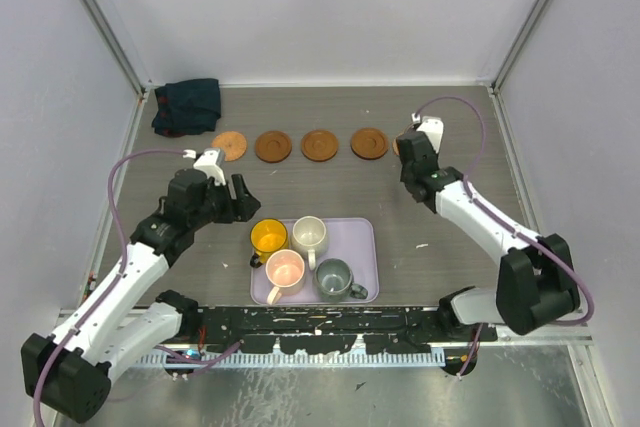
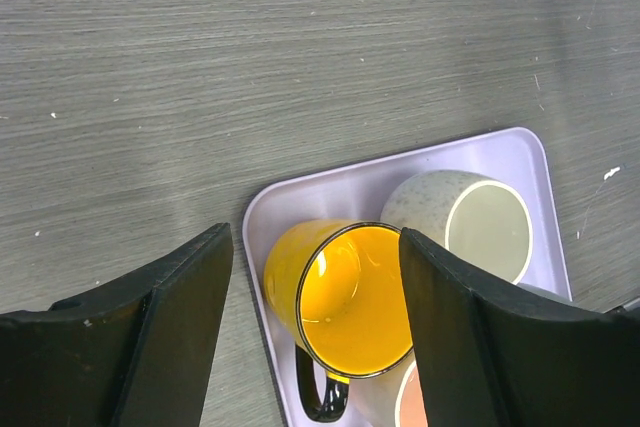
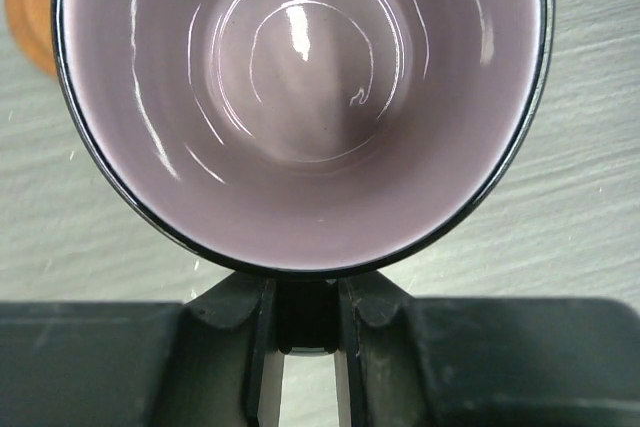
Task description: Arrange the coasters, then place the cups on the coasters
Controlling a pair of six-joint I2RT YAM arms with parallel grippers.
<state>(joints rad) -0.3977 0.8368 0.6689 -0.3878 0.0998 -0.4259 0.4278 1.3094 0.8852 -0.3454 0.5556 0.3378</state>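
The purple cup is still hanging, and the coaster is below and outward, so my right gripper should move outward and down, stand the cup on the orange coaster [image 1: 397, 146] and let go of it.
Four coasters lie in a row at the back: an orange-tan one [image 1: 229, 145] and three brown ones [image 1: 273, 146] [image 1: 320, 144] [image 1: 369, 143]. A fifth, orange coaster [image 3: 25, 7] peeks out beside my right gripper [image 1: 413, 150]. That gripper [image 3: 305, 312] is shut on the handle of the purple cup [image 3: 300, 97], which hangs mouth-up just right of the orange coaster. On the lilac tray [image 1: 366, 232] stand the yellow cup [image 1: 268, 237], cream cup [image 1: 309, 234], pink cup [image 1: 285, 270] and grey-green cup [image 1: 333, 278]. My left gripper [image 2: 313, 237] is open above the yellow cup [image 2: 350, 312], touching nothing.
A dark folded cloth [image 1: 187, 105] lies in the back left corner. The tray [image 2: 300, 197] sits near the front edge between the arm bases. Grey walls close the table on three sides.
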